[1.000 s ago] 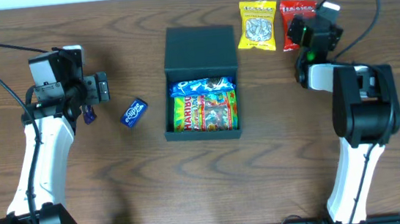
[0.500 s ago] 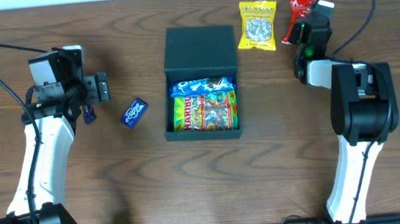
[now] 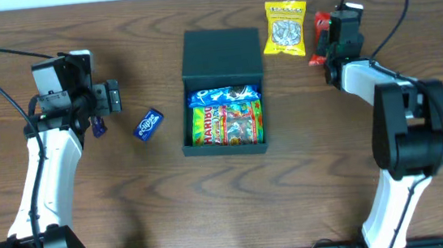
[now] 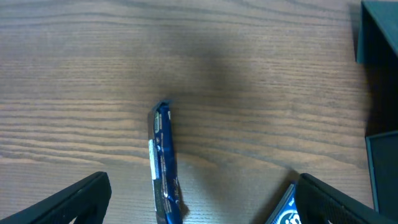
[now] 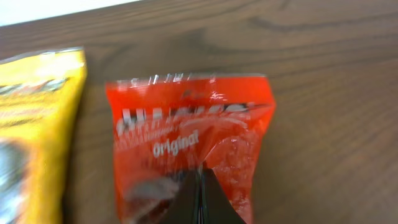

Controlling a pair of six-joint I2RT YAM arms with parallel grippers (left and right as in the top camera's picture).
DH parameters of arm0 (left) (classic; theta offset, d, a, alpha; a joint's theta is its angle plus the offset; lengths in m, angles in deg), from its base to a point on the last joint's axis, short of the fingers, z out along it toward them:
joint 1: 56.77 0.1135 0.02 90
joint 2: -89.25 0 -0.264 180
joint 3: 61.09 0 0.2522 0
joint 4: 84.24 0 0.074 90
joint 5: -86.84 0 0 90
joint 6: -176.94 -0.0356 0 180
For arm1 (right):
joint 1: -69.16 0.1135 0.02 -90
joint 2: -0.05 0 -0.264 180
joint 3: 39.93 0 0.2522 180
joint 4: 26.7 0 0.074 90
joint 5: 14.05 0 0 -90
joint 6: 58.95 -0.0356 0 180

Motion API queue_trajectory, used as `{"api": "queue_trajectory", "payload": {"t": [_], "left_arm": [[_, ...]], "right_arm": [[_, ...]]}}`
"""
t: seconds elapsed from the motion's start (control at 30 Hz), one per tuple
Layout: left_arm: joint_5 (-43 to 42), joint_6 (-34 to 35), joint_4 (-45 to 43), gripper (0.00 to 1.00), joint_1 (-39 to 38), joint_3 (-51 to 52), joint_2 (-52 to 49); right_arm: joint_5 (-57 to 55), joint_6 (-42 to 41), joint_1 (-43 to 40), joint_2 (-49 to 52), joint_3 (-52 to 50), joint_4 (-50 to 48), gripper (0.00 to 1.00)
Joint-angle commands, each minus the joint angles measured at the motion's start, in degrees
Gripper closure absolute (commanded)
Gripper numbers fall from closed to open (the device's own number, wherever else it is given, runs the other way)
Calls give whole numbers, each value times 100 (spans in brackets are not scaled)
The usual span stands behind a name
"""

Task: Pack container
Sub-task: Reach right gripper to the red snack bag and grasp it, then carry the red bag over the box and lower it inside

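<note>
My right gripper needs to lift the red packet next, swing back over the box and lower the packet onto the Haribo bag inside the container, which is open.
The dark teal container (image 3: 221,52) lies open mid-table, its lid flat behind it. A Haribo bag (image 3: 227,125) and a blue packet (image 3: 223,96) lie in the box. My right gripper (image 3: 326,42) is shut on a red snack packet (image 3: 322,21) at the back right. In the right wrist view the closed fingertips (image 5: 200,177) pinch the middle of the red packet (image 5: 193,124). My left gripper (image 3: 111,98) stands open at the left. In its wrist view a thin dark blue packet (image 4: 163,162) stands on edge between the spread fingers (image 4: 202,182), untouched.
A yellow snack packet (image 3: 287,28) lies just left of the red one, also seen as the yellow bag (image 5: 37,112). A small blue packet (image 3: 149,124) lies between my left gripper and the box. The container's dark wall (image 4: 380,31) shows at the right edge of the left wrist view.
My right gripper has closed on the red packet, which now stands tilted and bunched and has shifted a little left. The left arm has not moved.
</note>
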Motion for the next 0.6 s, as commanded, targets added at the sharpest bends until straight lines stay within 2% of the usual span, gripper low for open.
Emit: {"api": "queue_trajectory", "payload": {"t": [0.0,0.33,0.5,0.57], "left_arm": [[-15,-103,11,5,13,-81,-11],[-15,-103,11,5,13,-81,-11],[-15,-103,11,5,13,-81,-11],[-15,-103,11,5,13,-81,-11]], "right_arm": [[0,46,229,-935,-9,494,99],[72,85,820,-2942,-9,2374,99],[787,28,1226,-3565,-9,2905,99],[1088,-254,1419,-3683,-9,3008,99]]}}
